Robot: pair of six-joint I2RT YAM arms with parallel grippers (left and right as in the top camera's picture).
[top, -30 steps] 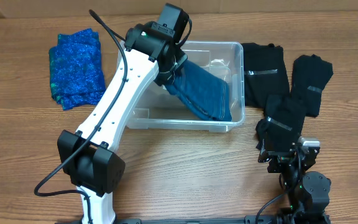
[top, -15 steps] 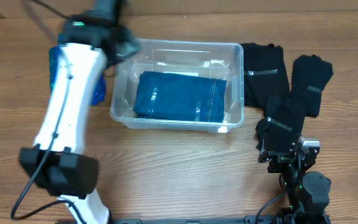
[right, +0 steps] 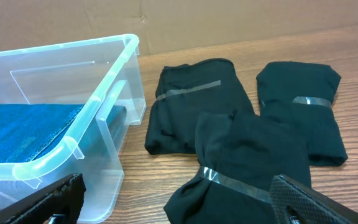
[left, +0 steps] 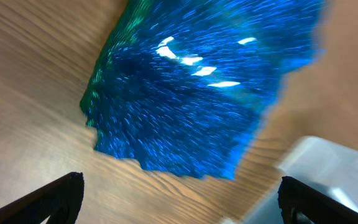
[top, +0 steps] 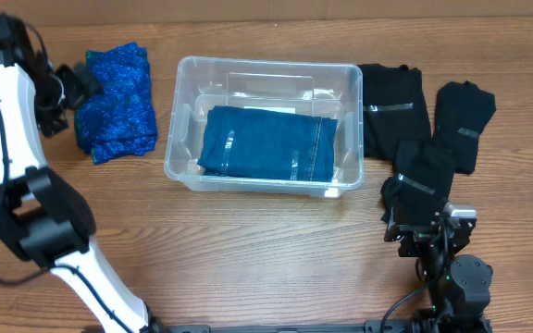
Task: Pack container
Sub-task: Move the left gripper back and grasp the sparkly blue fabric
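My left gripper moves down, open, onto the green-tinted side of the shiny blue folded garment point(top: 117, 104) next, since the garment still lies on the tabletop outside the container.
The clear container point(top: 185, 111) stands mid-table, and a folded blue denim garment point(top: 268, 143) lies flat inside it. My left gripper point(top: 74, 85) hangs open at the left edge of a shiny blue folded garment point(top: 117, 104). In the left wrist view that garment point(left: 197, 87) fills the frame ahead of the open gripper point(left: 179, 208), nothing lies between its fingers point(left: 58, 198), and a container corner point(left: 328, 171) shows at the right. My right gripper point(top: 421, 227) is open and empty near the front right, just short of a black garment point(right: 253, 168).
Three black taped garments lie right of the container: one by its wall point(top: 392, 109), one farther right point(top: 465, 116), and one nearer the front point(top: 421, 176). The right wrist view shows the container's near corner point(right: 114, 93) on its left.
The left gripper let go of the denim garment, which now lies flat in the container. The arm then swung left over the shiny blue garment. The right arm has not moved.
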